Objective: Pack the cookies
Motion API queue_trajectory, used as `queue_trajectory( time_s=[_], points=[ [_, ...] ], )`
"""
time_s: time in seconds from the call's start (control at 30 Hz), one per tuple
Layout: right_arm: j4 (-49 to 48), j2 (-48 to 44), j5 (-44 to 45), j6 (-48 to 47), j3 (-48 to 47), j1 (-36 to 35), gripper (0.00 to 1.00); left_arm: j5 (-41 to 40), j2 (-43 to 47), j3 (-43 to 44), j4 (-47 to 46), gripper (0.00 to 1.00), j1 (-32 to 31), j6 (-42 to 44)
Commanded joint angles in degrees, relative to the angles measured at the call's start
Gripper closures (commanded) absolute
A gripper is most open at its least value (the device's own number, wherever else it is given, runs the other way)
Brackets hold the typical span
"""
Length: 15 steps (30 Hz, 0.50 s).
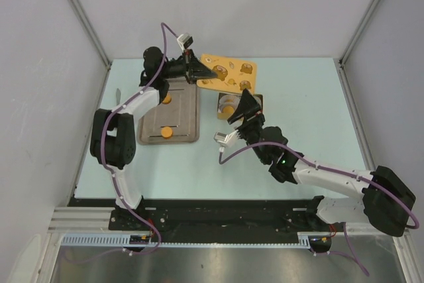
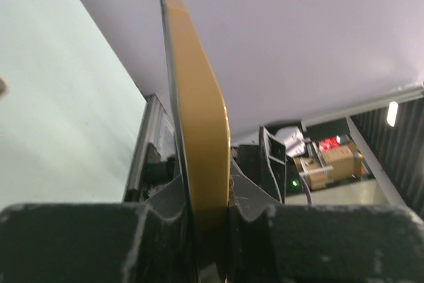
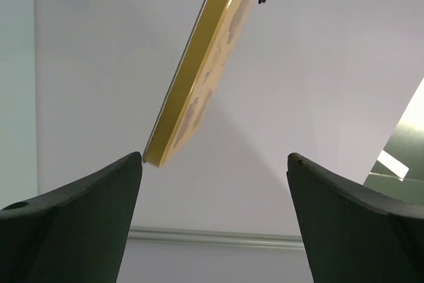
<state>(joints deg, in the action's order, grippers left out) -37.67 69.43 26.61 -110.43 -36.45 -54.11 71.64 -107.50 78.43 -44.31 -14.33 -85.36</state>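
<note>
The still open box (image 1: 229,105) lies below my left gripper and to its right in the top view, so I will bring the lid down that way and release it.
A yellow box lid is held off the table at the back, tilted. My left gripper (image 1: 199,72) is shut on its left edge; in the left wrist view the lid's edge (image 2: 199,130) stands pinched in my gripper (image 2: 211,210). Orange-brown shapes are printed on the lid. Two orange cookies (image 1: 167,132) (image 1: 166,99) lie on a brown tray (image 1: 187,116) on the table. My right gripper (image 1: 246,99) is open just below the yellow lid's near right corner, holding nothing. Its wrist view shows the lid (image 3: 199,91) above the open gripper (image 3: 215,164).
A pale round liner in a small holder (image 1: 226,104) lies beside my right gripper, partly hidden by it. Grey walls close in the table at the back and both sides. The arm bases stand along the near edge.
</note>
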Motion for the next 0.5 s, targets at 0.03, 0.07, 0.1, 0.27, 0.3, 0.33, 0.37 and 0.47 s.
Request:
queue_trajectory(
  time_s=[0.03,0.07,0.1,0.27,0.3,0.33,0.37,0.47],
  points=[
    [5.3,-1.8,3.9,8.0,-4.1,-0.4,0.04,-4.1,-2.4,10.3,17.0,1.00,2.4,14.7],
    [7.0,-1.7,4.6,10.1,-5.6,-0.1,0.04,-5.1,-2.9,11.0,18.5,1.00,2.4,16.4],
    [10.7,-1.5,5.2,14.9,-9.6,0.3,0.04,-5.5,-3.4,11.6,19.6,1.00,2.3,16.6],
    [26.0,1.2,7.3,31.8,-25.3,3.6,0.03,-6.1,-7.5,13.1,20.0,1.00,1.9,16.9],
    [32.2,1.9,7.2,34.6,-28.0,4.9,0.03,-5.8,-8.2,13.3,19.6,1.00,1.8,16.9],
    [35.4,2.5,6.8,40.5,-33.7,5.8,0.03,-5.6,-8.7,13.6,19.3,1.00,1.8,16.8],
    [43.2,3.8,6.2,43.3,-36.4,6.6,0.03,-5.4,-9.6,13.6,19.3,1.00,1.7,16.8],
    [60.6,7.7,2.6,57.6,-49.9,10.5,0.04,-5.5,-10.7,13.2,19.6,1.00,0.9,17.9]
  ],
)
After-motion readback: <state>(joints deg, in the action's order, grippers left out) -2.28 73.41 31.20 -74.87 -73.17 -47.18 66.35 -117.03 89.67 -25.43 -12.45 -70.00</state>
